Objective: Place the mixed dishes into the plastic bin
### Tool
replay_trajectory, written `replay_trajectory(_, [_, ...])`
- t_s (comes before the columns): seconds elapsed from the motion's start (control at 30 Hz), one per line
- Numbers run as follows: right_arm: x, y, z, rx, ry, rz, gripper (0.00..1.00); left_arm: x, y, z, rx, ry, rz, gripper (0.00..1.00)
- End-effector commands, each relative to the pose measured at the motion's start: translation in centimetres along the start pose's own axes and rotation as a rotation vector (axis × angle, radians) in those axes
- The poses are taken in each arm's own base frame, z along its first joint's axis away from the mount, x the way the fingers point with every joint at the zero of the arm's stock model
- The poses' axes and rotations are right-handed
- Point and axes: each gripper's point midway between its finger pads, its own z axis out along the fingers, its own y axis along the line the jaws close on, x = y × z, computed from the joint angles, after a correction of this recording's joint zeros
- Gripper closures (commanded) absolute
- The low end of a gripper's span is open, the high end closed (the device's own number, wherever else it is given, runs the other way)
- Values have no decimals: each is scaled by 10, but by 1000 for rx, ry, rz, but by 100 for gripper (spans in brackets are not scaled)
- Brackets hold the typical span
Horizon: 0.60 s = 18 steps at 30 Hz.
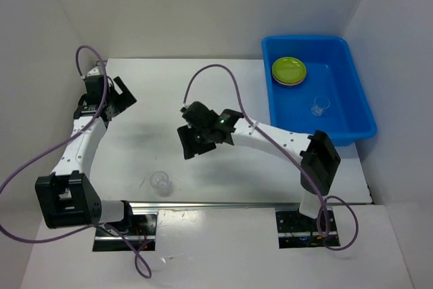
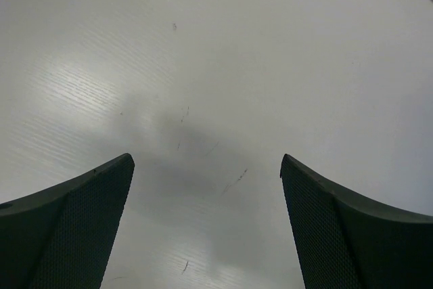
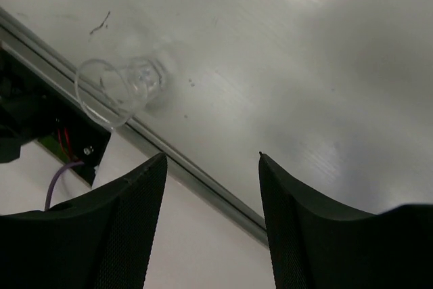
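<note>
My right gripper should move down and to the left in the top view, to the clear cup's rim [image 1: 160,180] [image 3: 107,93] near the table's front edge, because that cup is outside the bin.
The bright blue plastic bin [image 1: 358,116] stands at the table's far right. Inside it a lime green plate [image 1: 289,69] tops a stack of plates, and a clear cup [image 1: 321,105] stands near the middle. A second clear cup [image 1: 160,181] stands on the table near the front edge; it also shows in the right wrist view [image 3: 118,89]. My right gripper [image 1: 193,141] is open and empty over the table's middle, up and to the right of that cup. My left gripper [image 1: 122,96] is open and empty at the far left, over bare table. The other plates are partly in view.
A metal rail [image 3: 189,167] runs along the table's front edge, just past the cup. White walls enclose the table at the back and sides. Purple cables [image 1: 223,76] loop above both arms.
</note>
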Motion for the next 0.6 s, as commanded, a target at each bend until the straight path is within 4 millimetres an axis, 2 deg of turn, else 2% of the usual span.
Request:
replay_trajectory(0.0, [-2, 42, 6, -124, -35, -34, 38, 13, 8, -13, -16, 26, -9, 4])
replay_trajectory(0.13, [10, 61, 23, -153, -5, -68, 39, 16, 20, -24, -33, 7, -22, 4])
replay_trajectory(0.23, [21, 73, 37, -170, 19, -91, 39, 14, 21, -33, -33, -13, -23, 4])
replay_trajectory(0.33, [24, 84, 44, -183, 23, -97, 40, 20, 25, -37, -37, -6, -22, 4])
replay_trajectory(0.43, [29, 86, 59, -177, 41, -104, 43, 20, 25, -39, -37, -6, -22, 3])
replay_trajectory(0.5, [32, 81, 72, -153, 53, -112, 43, 23, 24, -40, -26, 0, -22, 3])
replay_trajectory(0.57, [25, 84, 72, -151, 35, -112, 44, 23, 25, -40, -26, 0, -13, 3])
